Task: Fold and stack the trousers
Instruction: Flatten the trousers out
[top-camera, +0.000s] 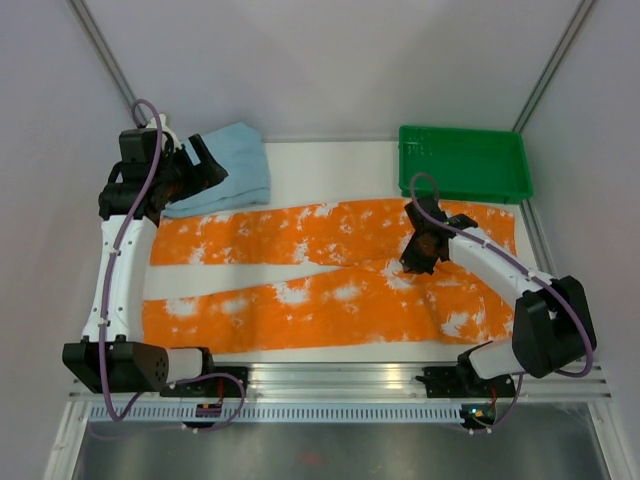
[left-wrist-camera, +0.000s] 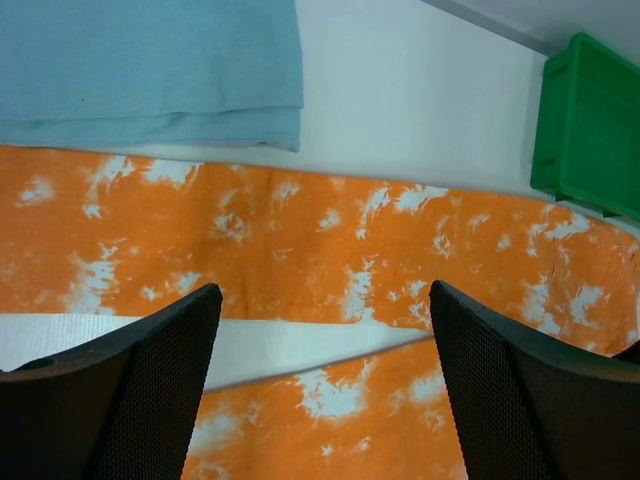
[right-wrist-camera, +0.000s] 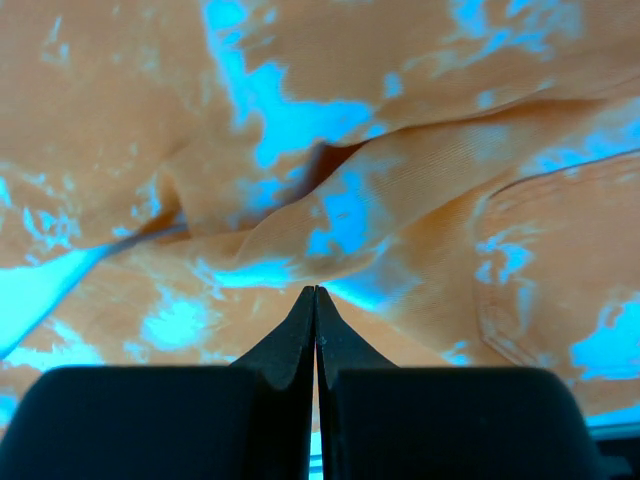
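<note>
My left gripper is to go back down next, past the rear leg and onto the middle of the front leg (top-camera: 258, 288) (left-wrist-camera: 278, 377), to help flatten it.
Orange tie-dye trousers (top-camera: 330, 275) lie spread flat across the white table, legs pointing left with a gap between them. A folded light-blue pair (top-camera: 235, 165) lies at the back left. My left gripper (top-camera: 200, 168) is open and empty, held above the near edge of the blue pair; its wrist view (left-wrist-camera: 325, 290) looks down on the orange legs (left-wrist-camera: 300, 230) and the blue pair (left-wrist-camera: 150, 70). My right gripper (top-camera: 420, 258) is down at the crotch area, jaws closed (right-wrist-camera: 316, 290) on a raised fold of the orange fabric (right-wrist-camera: 400, 200).
A green plastic basket (top-camera: 520, 165) stands at the back right, just beyond the waist end of the trousers; it also shows in the left wrist view (left-wrist-camera: 590, 120). White walls enclose the table. A metal rail runs along the front edge.
</note>
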